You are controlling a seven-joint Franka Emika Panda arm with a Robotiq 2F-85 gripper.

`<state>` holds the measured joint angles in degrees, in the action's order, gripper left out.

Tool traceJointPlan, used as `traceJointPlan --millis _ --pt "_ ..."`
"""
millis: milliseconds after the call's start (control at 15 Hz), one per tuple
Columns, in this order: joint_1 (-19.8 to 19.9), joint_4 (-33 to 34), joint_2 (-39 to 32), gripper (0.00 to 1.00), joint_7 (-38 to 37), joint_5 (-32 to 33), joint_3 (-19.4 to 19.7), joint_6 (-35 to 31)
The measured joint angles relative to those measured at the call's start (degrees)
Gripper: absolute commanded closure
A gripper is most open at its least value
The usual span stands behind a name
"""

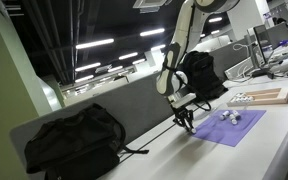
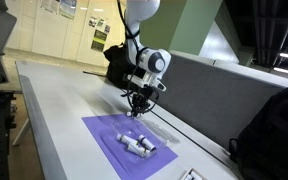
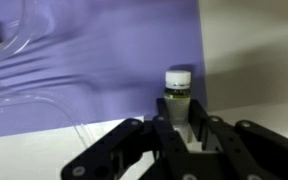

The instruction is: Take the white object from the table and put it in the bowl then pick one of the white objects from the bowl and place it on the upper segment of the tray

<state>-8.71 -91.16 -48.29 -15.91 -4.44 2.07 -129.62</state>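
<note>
I will first raise and turn my gripper to get the white object over the bowl (image 2: 140, 146). Then I will lower the white object beside the white pieces inside.
My gripper (image 3: 179, 125) is low over the table at a corner of the purple mat, seen in both exterior views (image 1: 184, 122) (image 2: 136, 104). Its fingers are shut on the white object (image 3: 179, 92), a small vial with a white cap and yellowish body. The bowl (image 2: 140, 146), a clear dish with white vials in it, sits on the mat away from the gripper; it also shows in an exterior view (image 1: 229, 117). The tray (image 1: 265, 96), light wood with a reddish rim, lies beyond the mat with small white pieces on it.
The purple mat (image 1: 234, 130) (image 2: 119, 138) (image 3: 94, 60) covers the table between gripper and tray. A black backpack (image 1: 72, 142) (image 2: 274, 130) lies on the table. Another black bag (image 1: 202, 72) stands behind the arm. A grey partition runs along the table's far side.
</note>
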Motion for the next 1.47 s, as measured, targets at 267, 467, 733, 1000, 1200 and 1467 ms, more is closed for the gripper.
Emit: traceJointPlan --millis 267,467,733,1000,1200,1467 --pt "0.2 0.2 1.0 0.93 -5.5 -2.5 0.1 0.8" --pt "0.5 -0.2 4.4 0.93 -7.8 -7.2 -0.4 1.1" --pt "0.5 -4.2 12.8 0.93 -8.5 -8.2 -0.4 5.5" --pt "0.5 -11.9 20.5 0.93 -9.3 -4.6 1.0 10.6" --pt "1.1 -17.2 23.3 0.93 -9.9 -1.5 2.4 11.6" --pt "2.0 -21.4 23.2 0.93 -11.8 3.4 4.6 8.8"
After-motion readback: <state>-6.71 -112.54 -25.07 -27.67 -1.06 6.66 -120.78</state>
